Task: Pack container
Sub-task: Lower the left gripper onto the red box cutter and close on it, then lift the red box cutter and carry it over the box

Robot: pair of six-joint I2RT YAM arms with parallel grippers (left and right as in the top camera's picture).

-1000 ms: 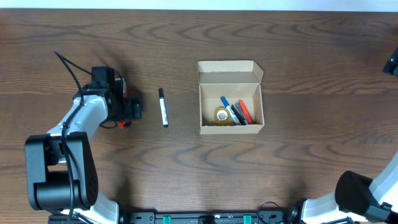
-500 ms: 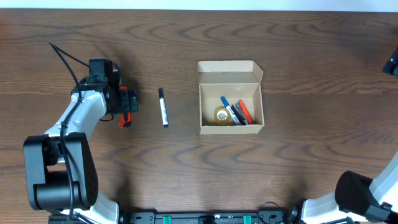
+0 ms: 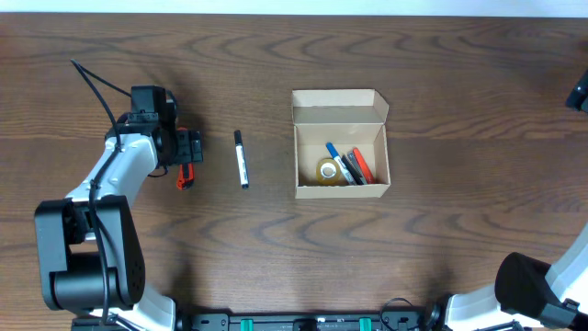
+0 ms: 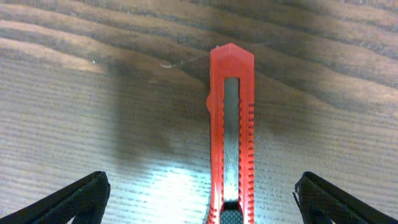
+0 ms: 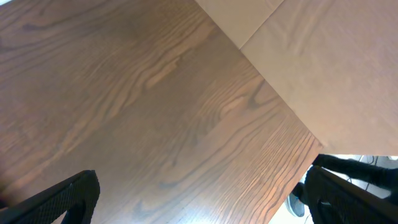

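Observation:
My left gripper moves down next and closes across the knife's middle [image 4: 231, 198]. The red utility knife lies below it, already lined up between its open fingers.
The container [image 3: 341, 190] is a tan cardboard box with its flap lid open, in the middle of the table. A tape roll [image 3: 328, 170] and several pens [image 3: 351, 166] lie inside it. A black-and-white marker [image 3: 241, 158] lies on the table left of the box. A red utility knife [image 3: 184, 177] lies further left; in the left wrist view it [image 4: 231, 130] lies flat between my open left gripper's [image 4: 202, 198] fingers, untouched. My right gripper [image 5: 199, 196] is open and empty over bare wood near the table's edge.
The left arm [image 3: 124, 170] reaches in from the lower left. Part of the right arm [image 3: 579, 92] shows at the far right edge. The right wrist view shows the table's edge [image 5: 298, 177] with floor beyond.
My left gripper is open right over the red knife, which still lies on the table. The box and marker have not moved.

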